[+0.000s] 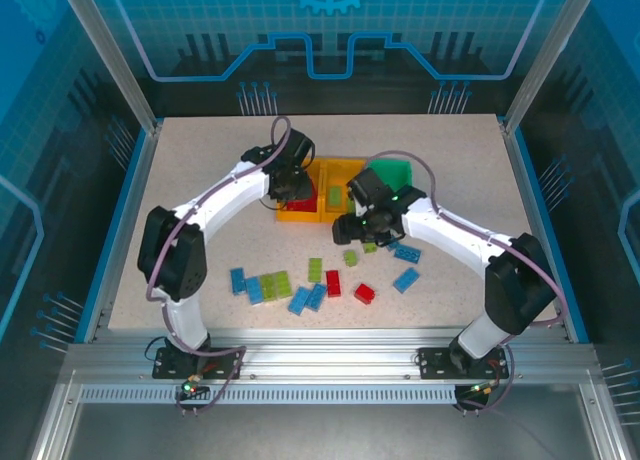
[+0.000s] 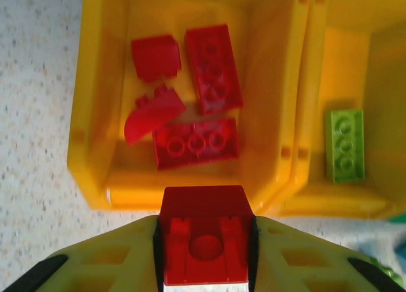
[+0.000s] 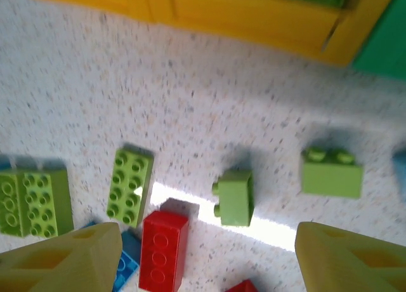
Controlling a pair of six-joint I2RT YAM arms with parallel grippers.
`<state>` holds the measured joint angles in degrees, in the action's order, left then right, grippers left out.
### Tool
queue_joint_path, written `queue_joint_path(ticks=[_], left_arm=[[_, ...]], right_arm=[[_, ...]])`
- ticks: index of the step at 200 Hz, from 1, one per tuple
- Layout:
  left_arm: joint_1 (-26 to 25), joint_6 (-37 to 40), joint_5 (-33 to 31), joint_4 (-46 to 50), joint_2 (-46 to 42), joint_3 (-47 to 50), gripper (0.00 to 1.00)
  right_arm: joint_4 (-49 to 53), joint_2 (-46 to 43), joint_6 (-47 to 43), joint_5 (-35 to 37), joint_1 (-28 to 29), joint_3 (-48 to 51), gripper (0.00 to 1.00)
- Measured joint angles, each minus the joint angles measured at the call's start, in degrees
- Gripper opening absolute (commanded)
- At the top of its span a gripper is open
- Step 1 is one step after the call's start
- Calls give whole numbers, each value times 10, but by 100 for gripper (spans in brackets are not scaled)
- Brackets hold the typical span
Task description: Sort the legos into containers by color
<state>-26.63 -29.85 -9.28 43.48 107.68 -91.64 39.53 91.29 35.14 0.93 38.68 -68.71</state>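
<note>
The small red lego is near the front. My right gripper should move back and then go down around the lego.
My left gripper [image 2: 205,257] is shut on a red lego [image 2: 204,209], held just outside the near wall of the left orange-yellow container [image 2: 95,114], where several red legos [image 2: 212,66] lie. The middle orange-yellow container [image 2: 374,203] holds a light green lego [image 2: 344,145]. Seen from above, the left gripper [image 1: 293,190] hangs over the containers [image 1: 300,216]. My right gripper [image 3: 209,254] is open above the table, with a small green lego [image 3: 235,197] on its side between and ahead of the fingertips. It holds nothing.
Loose legos lie near the right gripper [image 1: 352,230]: a red one [image 3: 163,251], a long green one [image 3: 130,184], a large green one [image 3: 32,203], another green one [image 3: 331,174]. Blue legos [image 1: 406,279] and a red one [image 1: 364,293] lie nearer the front. The green bin [image 1: 395,170] stands at the row's right end.
</note>
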Motion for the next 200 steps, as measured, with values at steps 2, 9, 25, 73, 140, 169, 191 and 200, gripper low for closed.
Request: queue_joint_path(ticks=[2, 9, 25, 73, 140, 169, 191, 200], left_arm=[[2, 1, 0, 0, 4, -4, 36], [7, 4, 0, 0, 21, -19, 36], [16, 12, 0, 2, 57, -53, 36], [30, 15, 10, 4, 123, -112, 40], [33, 15, 31, 3, 135, -118, 50], [33, 13, 36, 3, 135, -118, 59], [33, 13, 42, 3, 135, -118, 73], [33, 10, 44, 2, 135, -118, 81]], right_arm=[[0, 0, 3, 1, 3, 2, 73], [2, 2, 11, 4, 14, 4, 73], [2, 10, 31, 11, 38, 4, 73], [19, 66, 67, 42, 99, -4, 73], [42, 30, -43, 87, 112, 39, 78], [58, 8, -116, 85, 112, 68, 78], [68, 6, -151, 73, 112, 86, 76], [74, 6, -162, 65, 112, 89, 76]])
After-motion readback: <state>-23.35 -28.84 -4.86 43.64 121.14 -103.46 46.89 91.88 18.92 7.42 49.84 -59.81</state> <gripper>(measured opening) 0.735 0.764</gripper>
